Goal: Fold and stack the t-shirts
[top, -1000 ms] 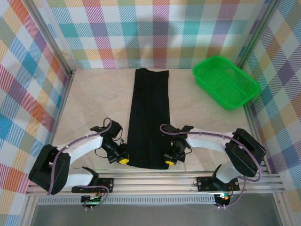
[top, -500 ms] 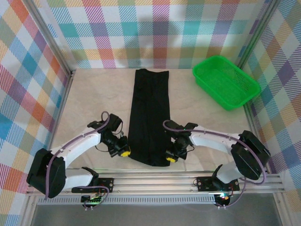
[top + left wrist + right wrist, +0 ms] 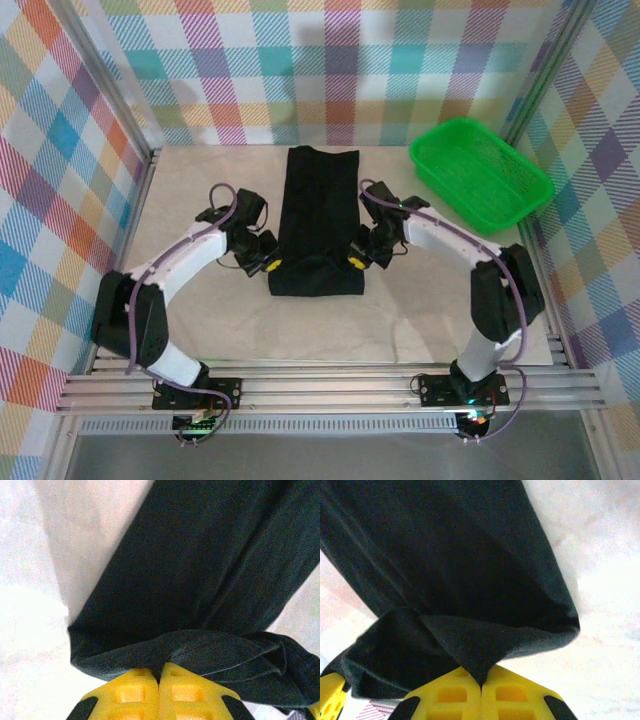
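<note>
The part of the t-shirt outward of my left gripper is still uncovered, so next I should move my left gripper outward and release its t-shirt corner on the t-shirt's edge (image 3: 288, 213) opposite the basket.
The black t-shirt (image 3: 318, 200) lies as a long narrow strip down the middle of the table, its near end lifted and doubled back over itself. My left gripper (image 3: 271, 266) is shut on the near left corner of the cloth (image 3: 150, 655), the yellow fingers (image 3: 132, 692) pressed together. My right gripper (image 3: 354, 261) is shut on the near right corner (image 3: 475, 645), a point of black cloth pinched between its yellow fingers (image 3: 507, 695). Both corners hang above the strip's middle, and the fold edge (image 3: 315, 288) rests on the table.
A green mesh basket (image 3: 480, 175) stands at the back right against the checked wall. Bare beige tabletop (image 3: 180, 200) lies left of the shirt and in front of the fold. Checked walls close in the sides and back.
Both grippers have carried the shirt's near end away from the table's front edge towards the back, folding the strip over itself. The arms are now stretched out further.
</note>
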{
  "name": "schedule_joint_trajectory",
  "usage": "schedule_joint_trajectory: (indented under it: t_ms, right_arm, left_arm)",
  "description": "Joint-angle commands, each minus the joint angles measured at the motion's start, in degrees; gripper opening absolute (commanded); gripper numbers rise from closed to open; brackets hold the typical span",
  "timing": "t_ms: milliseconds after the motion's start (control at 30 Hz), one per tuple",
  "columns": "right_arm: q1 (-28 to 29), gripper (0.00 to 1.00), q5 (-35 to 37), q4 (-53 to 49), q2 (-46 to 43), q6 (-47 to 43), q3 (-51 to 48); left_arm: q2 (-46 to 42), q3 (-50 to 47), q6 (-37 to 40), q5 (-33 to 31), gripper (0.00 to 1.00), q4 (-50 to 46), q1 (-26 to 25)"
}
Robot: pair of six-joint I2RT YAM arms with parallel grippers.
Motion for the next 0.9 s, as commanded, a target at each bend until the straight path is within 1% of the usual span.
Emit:
schedule_joint_trajectory:
  t_ms: [0,133,267,600,867]
  right_arm:
    - [-2.16,0.0,0.27,-1.02,4.84,-3.19,4.7]
    - [-4.29,0.0,0.18,-0.71,9.51,-3.77,9.61]
    - [-5.21,0.0,-0.04,-0.79,12.69,-4.16,13.67]
    - [-6.95,0.0,-0.35,-0.99,18.73,-4.0,20.84]
    - [-7.91,0.0,-0.11,-1.84,22.36,-3.67,25.7]
  left_arm:
    - [4.12,4.52,0.44,-2.76,0.0,1.63,1.56]
    - [9.35,10.35,1.81,-2.57,0.0,2.39,2.73]
    - [13.45,15.24,2.65,-2.79,0.0,1.95,3.35]
    - [20.56,23.02,4.23,-2.84,0.0,1.15,5.33]
    - [26.89,32.31,6.44,-1.81,0.0,-0.59,6.08]
